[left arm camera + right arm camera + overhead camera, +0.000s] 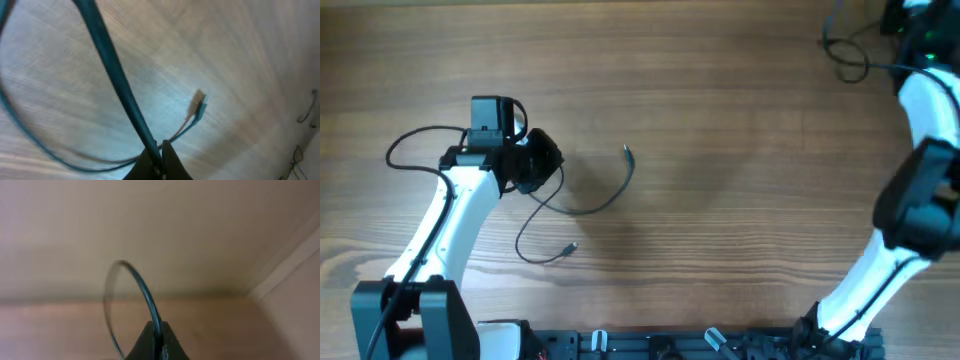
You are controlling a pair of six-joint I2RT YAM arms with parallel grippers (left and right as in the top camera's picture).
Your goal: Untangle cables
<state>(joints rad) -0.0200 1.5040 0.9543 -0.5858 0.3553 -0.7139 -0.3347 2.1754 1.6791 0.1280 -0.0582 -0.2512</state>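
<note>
Since the table's middle is empty, next my left gripper will carry the cable outward and to the right in the overhead view, past the farther plug end, then open.
One thin dark cable [605, 203] lies on the wooden table, curving from my left gripper [538, 162] to a plug end [628, 153]; a second strand loops down to another plug end [568, 248]. In the left wrist view my left gripper [160, 161] is shut on this cable [112, 75], with a plug [198, 106] lying on the table beyond. A second thin cable [845, 58] loops at the table's far right corner by my right gripper [910, 25]. The right wrist view shows that gripper [159, 336] shut on a thin cable loop [142, 287].
The thicker black cable [405, 142] of the left arm loops at the left. The right arm [920, 200] stands along the right edge. A dark rail [670, 345] runs along the front edge. A pale wall [150, 225] fills the right wrist view's background.
</note>
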